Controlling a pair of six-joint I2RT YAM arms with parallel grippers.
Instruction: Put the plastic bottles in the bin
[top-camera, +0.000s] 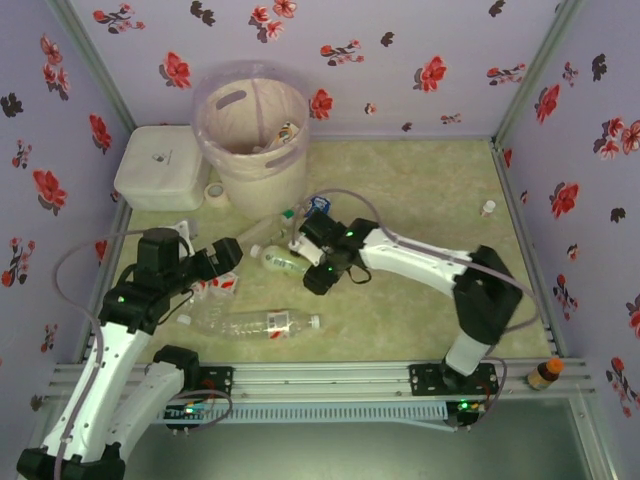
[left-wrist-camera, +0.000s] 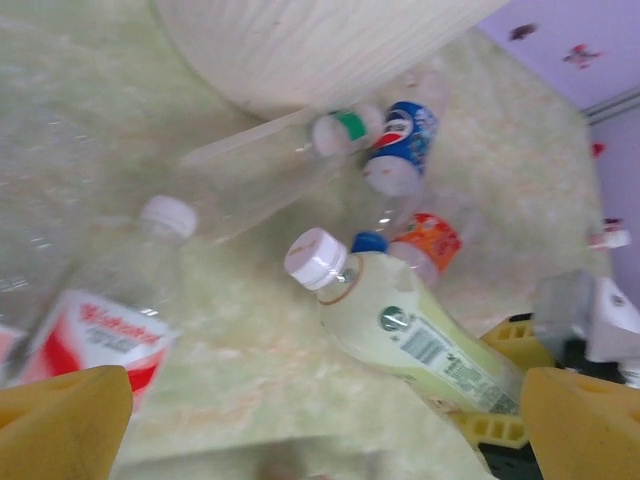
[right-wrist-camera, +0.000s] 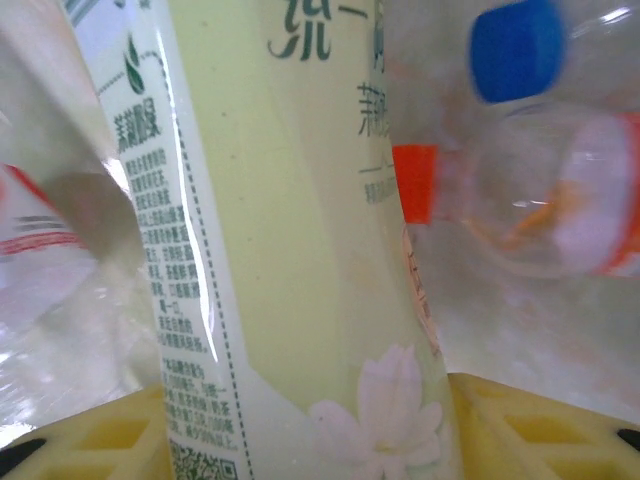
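Note:
The tea bottle's lower body is covered by my right gripper, so my open left gripper will next move outward and toward the bottle, onto the part below its white cap (top-camera: 269, 256) (left-wrist-camera: 350, 288).
Several plastic bottles lie on the table in front of the bin (top-camera: 250, 130). A pale green tea bottle (top-camera: 283, 262) with a white cap lies between the arms. My right gripper (top-camera: 305, 260) is shut on its lower body, and in the right wrist view the yellow pads (right-wrist-camera: 540, 420) press both sides of the bottle (right-wrist-camera: 300, 250). My left gripper (top-camera: 225, 255) hangs open with nothing between its fingers (left-wrist-camera: 60, 420), just short of the tea bottle (left-wrist-camera: 400, 320). A red-labelled bottle (left-wrist-camera: 100, 320) lies beside its left finger. A long clear bottle (top-camera: 255, 322) lies nearer the bases.
A blue-labelled bottle (left-wrist-camera: 400, 140), an orange-labelled one (left-wrist-camera: 425, 245) and a clear green-capped one (left-wrist-camera: 280, 160) lie by the bin's foot (left-wrist-camera: 320, 40). A white lidded box (top-camera: 160, 165) and tape roll (top-camera: 215, 193) stand left of the bin. A brown bottle (top-camera: 545, 373) sits on the front rail.

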